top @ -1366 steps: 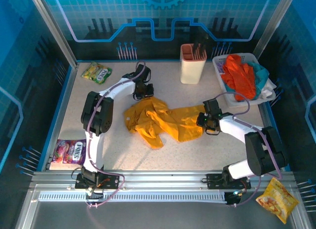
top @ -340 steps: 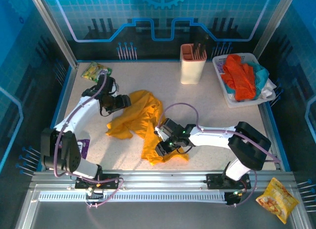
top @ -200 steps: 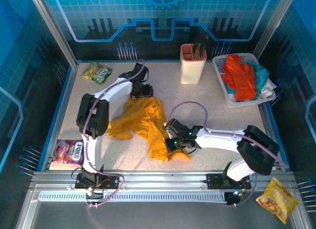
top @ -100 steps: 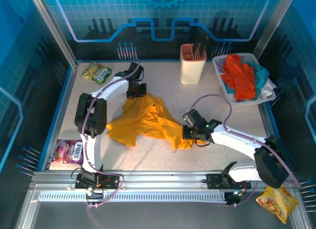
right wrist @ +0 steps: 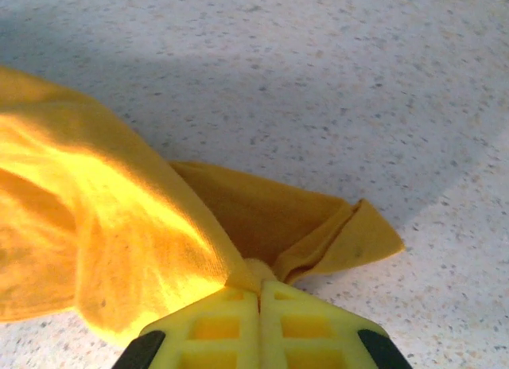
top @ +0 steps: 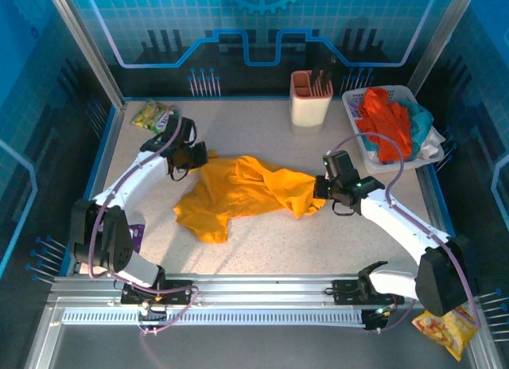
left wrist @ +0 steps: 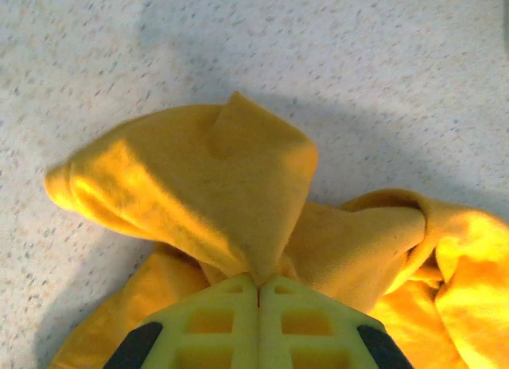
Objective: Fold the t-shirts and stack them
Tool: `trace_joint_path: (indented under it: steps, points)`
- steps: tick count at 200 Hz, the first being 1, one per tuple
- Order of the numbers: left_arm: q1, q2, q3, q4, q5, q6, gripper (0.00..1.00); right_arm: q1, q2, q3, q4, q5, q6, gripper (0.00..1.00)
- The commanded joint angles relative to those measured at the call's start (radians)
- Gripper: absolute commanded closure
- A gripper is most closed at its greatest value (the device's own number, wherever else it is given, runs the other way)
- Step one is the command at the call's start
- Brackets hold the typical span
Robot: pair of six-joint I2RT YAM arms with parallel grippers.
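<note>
The robot will move its left gripper back and down over the shirt's near rounded part next, because that part lies below and back. It will then let go of the fold.
A mustard-yellow t-shirt (top: 238,190) lies crumpled across the middle of the table, stretched between both arms. My left gripper (top: 197,156) is shut on the shirt's upper left corner; its yellow jaws pinch a fold of the cloth (left wrist: 238,202). At the shirt's right end my right gripper (top: 320,188) is shut on the cloth too, a folded edge (right wrist: 318,234) bunched at the closed jaws. Orange-red t-shirts (top: 383,126) and teal ones (top: 417,113) are piled in a white basket (top: 356,142) at the back right.
A beige holder (top: 310,102) stands at the back centre. A green-yellow snack packet (top: 151,114) lies back left, a purple packet (top: 135,234) near the left arm's base, and an orange snack bag (top: 447,328) off the front right corner.
Both arms have pulled apart: the left gripper moved left with the shirt corner, the right gripper moved right and back. The shirt is stretched wider and flatter.
</note>
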Motion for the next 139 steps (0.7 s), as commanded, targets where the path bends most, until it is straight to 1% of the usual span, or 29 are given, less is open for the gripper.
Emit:
trace_joint_path:
  steps: [1,21,40,53,61,68,73,79,90,96,100,105,123,131,139]
  points:
    - [0.018,-0.064,-0.088,0.092,0.042,-0.046,0.99,0.105,-0.053,0.024,0.005,-0.058,-0.140,1.00]
    - [0.025,-0.088,-0.135,0.109,0.043,-0.050,0.99,0.275,-0.062,0.018,0.019,-0.095,-0.240,1.00]
    - [0.028,-0.094,-0.161,0.105,0.051,-0.047,0.98,0.461,-0.028,0.012,0.013,-0.132,-0.308,1.00]
    - [0.028,-0.092,-0.172,0.093,0.066,-0.052,0.98,0.581,0.018,0.000,0.010,-0.145,-0.324,1.00]
    - [0.028,-0.092,-0.185,0.086,0.076,-0.062,0.97,0.638,0.054,-0.008,0.007,-0.147,-0.323,1.00]
    - [0.028,-0.094,-0.203,0.085,0.083,-0.081,0.98,0.672,0.086,-0.010,0.005,-0.116,-0.300,1.00]
    - [0.028,-0.095,-0.215,0.083,0.084,-0.091,0.97,0.682,0.103,-0.017,0.007,-0.101,-0.278,0.96]
    - [0.028,-0.097,-0.230,0.082,0.083,-0.097,0.98,0.683,0.122,-0.025,0.015,-0.105,-0.256,0.86]
    - [0.028,-0.100,-0.261,0.085,0.073,-0.106,0.98,0.682,0.125,-0.037,0.029,-0.099,-0.226,0.57]
    - [0.028,-0.102,-0.277,0.089,0.071,-0.110,0.98,0.679,0.113,-0.044,0.040,-0.089,-0.211,0.45]
    - [0.028,-0.104,-0.288,0.093,0.072,-0.113,0.97,0.676,0.102,-0.050,0.047,-0.086,-0.200,0.41]
    - [0.028,-0.109,-0.299,0.095,0.072,-0.116,0.97,0.670,0.088,-0.057,0.058,-0.084,-0.187,0.37]
    - [0.028,-0.126,-0.326,0.096,0.071,-0.127,0.93,0.621,0.018,-0.088,0.091,-0.109,-0.135,0.30]
    - [0.028,-0.138,-0.335,0.094,0.065,-0.127,0.92,0.592,-0.007,-0.099,0.094,-0.117,-0.108,0.30]
    - [0.028,-0.150,-0.342,0.089,0.057,-0.128,0.88,0.555,-0.023,-0.113,0.095,-0.135,-0.083,0.32]
